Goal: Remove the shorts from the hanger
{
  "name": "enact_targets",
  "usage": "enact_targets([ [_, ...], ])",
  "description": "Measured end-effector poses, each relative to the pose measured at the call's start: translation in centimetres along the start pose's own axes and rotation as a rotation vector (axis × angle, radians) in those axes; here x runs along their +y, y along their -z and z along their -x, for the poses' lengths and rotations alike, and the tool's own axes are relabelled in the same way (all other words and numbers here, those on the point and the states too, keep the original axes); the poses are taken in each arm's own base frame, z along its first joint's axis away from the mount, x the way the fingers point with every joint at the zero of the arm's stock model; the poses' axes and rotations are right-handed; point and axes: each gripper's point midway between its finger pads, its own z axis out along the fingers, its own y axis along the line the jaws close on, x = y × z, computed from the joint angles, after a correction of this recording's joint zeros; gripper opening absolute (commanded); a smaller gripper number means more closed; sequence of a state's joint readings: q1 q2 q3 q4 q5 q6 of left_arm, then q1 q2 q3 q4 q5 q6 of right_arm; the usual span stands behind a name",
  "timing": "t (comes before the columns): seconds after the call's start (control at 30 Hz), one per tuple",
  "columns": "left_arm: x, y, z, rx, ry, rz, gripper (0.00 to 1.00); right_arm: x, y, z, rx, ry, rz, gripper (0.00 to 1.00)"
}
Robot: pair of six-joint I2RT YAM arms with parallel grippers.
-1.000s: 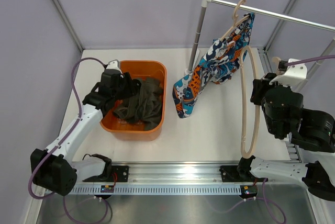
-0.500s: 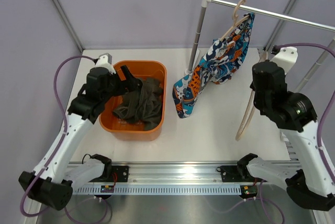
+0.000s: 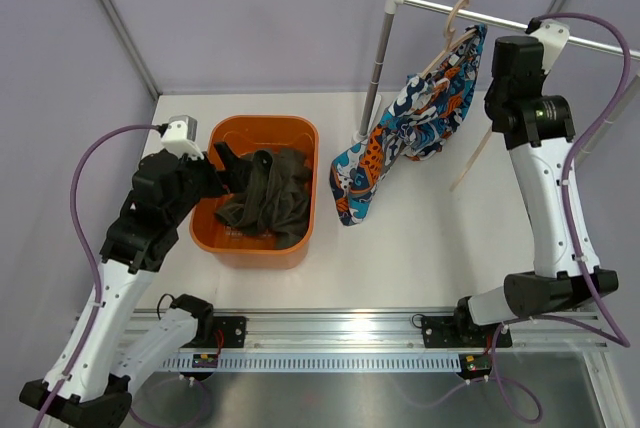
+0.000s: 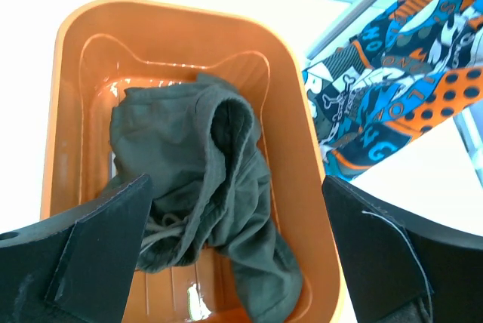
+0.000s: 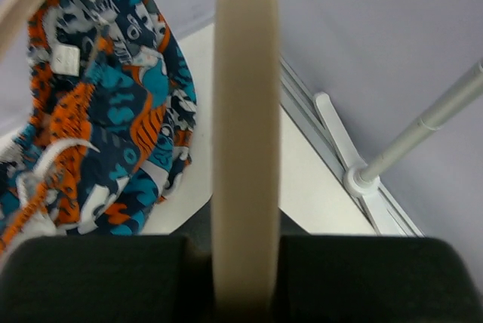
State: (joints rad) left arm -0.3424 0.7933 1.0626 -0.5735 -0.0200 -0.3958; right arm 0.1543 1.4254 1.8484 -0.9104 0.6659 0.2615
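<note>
The printed shorts are beside the bar's bare part [image 3: 580, 42]. My right gripper needs to move outward and over that part next, set the hanger there and let go.
The dark olive-green shorts [image 3: 266, 198] lie crumpled in the orange bin [image 3: 300, 133]; they also show in the left wrist view [image 4: 204, 172]. My left gripper [image 3: 232, 166] is open and empty above the bin's left side, and its jaws [image 4: 241, 263] stand wide apart over the shorts. The printed blue, orange and white shorts [image 3: 410, 123] hang on a beige hanger [image 3: 455, 33] from the rail. My right gripper [image 3: 497, 128] is shut on a second, empty beige hanger [image 5: 245, 112], held high just right of the printed shorts [image 5: 98, 112].
The metal rail [image 3: 560, 36] runs across the back right on an upright post [image 3: 375, 68]. A second post base [image 5: 361, 181] stands by the right wall. The bin's rim [image 4: 302, 112] lies close to the hanging shorts [image 4: 392, 74].
My right arm has moved back, carrying the empty hanger toward the rail. My left gripper has drawn back to the left from over the bin.
</note>
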Motion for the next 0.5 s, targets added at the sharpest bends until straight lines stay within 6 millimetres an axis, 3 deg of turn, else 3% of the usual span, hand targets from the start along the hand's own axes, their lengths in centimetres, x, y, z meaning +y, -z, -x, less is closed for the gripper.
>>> enact_targets([
  [0.2, 0.7, 0.1, -2.1, 0.029, -0.032, 0.003, 0.99, 1.4, -1.0, 2.7, -0.047, -0.032, 0.023, 0.0],
  [0.5, 1.9, -0.5, -4.3, 0.074, -0.059, 0.032, 0.99, 1.8, -3.2, 7.2, -0.108, -0.094, 0.031, 0.0],
])
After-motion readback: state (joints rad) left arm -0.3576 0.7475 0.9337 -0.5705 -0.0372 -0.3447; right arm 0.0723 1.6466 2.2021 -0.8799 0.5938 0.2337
